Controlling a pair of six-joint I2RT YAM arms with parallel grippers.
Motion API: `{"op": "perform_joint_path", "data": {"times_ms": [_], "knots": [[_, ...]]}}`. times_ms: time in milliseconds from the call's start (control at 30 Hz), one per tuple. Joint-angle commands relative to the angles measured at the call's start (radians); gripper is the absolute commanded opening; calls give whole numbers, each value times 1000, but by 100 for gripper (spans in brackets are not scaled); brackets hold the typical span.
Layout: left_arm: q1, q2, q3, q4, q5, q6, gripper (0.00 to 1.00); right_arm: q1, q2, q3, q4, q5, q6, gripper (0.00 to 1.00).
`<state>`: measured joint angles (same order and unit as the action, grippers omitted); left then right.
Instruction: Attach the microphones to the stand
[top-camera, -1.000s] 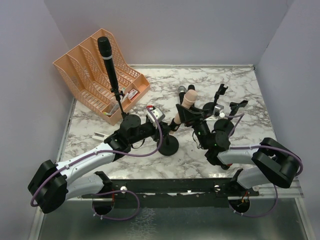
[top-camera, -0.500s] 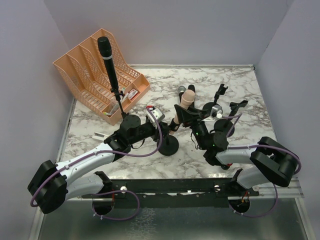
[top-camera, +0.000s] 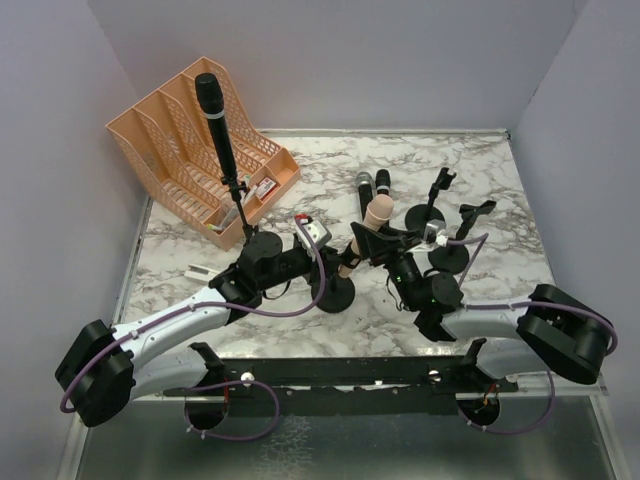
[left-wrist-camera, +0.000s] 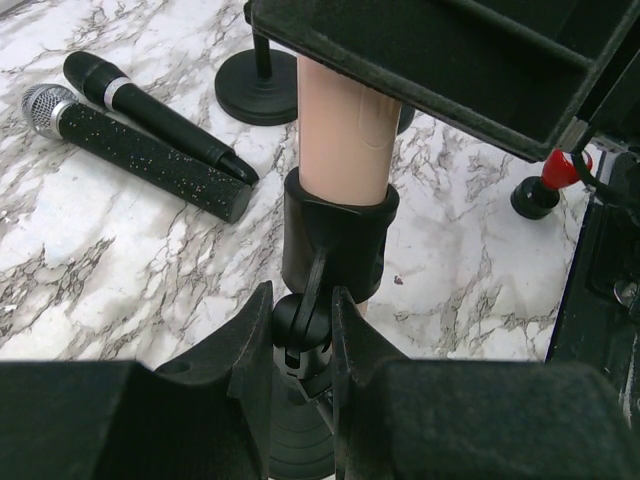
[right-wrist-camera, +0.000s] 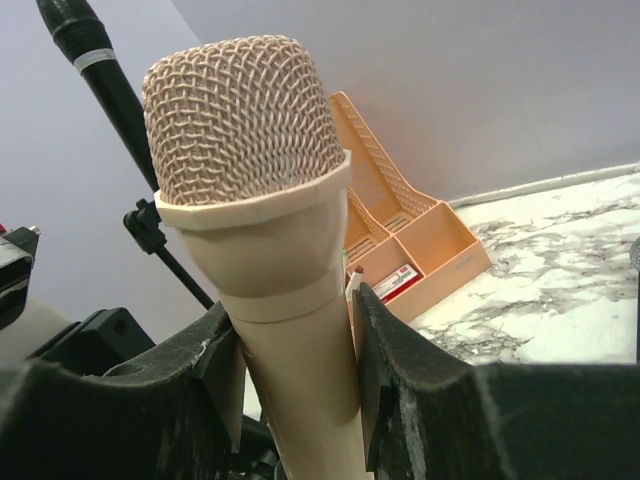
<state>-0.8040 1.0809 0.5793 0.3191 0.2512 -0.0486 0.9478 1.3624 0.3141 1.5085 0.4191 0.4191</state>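
Observation:
The microphone is in the clip, so next my left gripper will carry the stand outward onto the marble (top-camera: 291, 207) beside the orange desk organiser and let go of it.
The peach-pink microphone (top-camera: 377, 212) stands tilted over a black stand (top-camera: 333, 292). Its lower end sits in the stand's black clip (left-wrist-camera: 338, 240). My right gripper (right-wrist-camera: 295, 370) is shut on the microphone's body (right-wrist-camera: 250, 200) just below the mesh head. My left gripper (left-wrist-camera: 302, 335) is shut on the stand's joint right under the clip. An all-black microphone (top-camera: 215, 125) stands clipped upright in another stand at the left. Flat on the marble lie a black microphone (left-wrist-camera: 150, 105) and one with a silver mesh head (left-wrist-camera: 130, 150).
An orange desk organiser (top-camera: 200, 150) stands at the back left. Two bare stands with open clips (top-camera: 437, 190) (top-camera: 478, 212) rise at the right, close to my right arm. A small red tip (left-wrist-camera: 555, 175) is part of the left wrist. Walls close in three sides.
My right gripper has brought the peach-pink microphone slightly lower and nearer, uncovering the two microphones lying behind it. The left gripper has held still on the stand.

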Motion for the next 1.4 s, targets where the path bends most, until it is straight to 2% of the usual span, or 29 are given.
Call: {"op": "perform_joint_path", "data": {"times_ms": [0,200,367,467,567,667,700,767,933,1000,1100,1200,1300,1367], "knots": [[-1,24,-25,22,-37,-22,0,108,-99,6,-289,-91,151,24],[-1,24,-30,21,-26,-21,0,106,-183,51,-323,-35,100,27],[-1,28,-38,17,-16,-15,0,106,-191,55,-258,-17,160,16],[-2,36,-43,6,-9,-10,0,106,-209,77,-271,48,205,10],[-1,43,-44,-9,-4,-4,0,106,-247,141,-419,128,259,5],[-3,46,-44,-18,-2,-1,0,106,-269,252,-706,229,381,3],[-3,48,-45,-21,-4,-2,0,106,-265,276,-738,229,376,2],[-2,50,-44,-29,-6,-2,0,106,-251,274,-669,178,316,2],[-2,53,-42,-55,-6,3,0,106,-204,134,-186,-124,70,3],[-3,52,-42,-65,-4,4,0,106,-191,99,-77,-240,3,3],[-3,50,-43,-76,-7,5,0,105,-191,88,-50,-372,-74,5],[-3,48,-44,-81,-6,5,0,106,-208,95,-101,-448,-136,7],[-2,48,-42,-82,-8,6,0,105,-239,115,-218,-451,-185,11],[-3,45,-42,-78,-8,5,0,105,-262,123,-269,-426,-188,19]]}}
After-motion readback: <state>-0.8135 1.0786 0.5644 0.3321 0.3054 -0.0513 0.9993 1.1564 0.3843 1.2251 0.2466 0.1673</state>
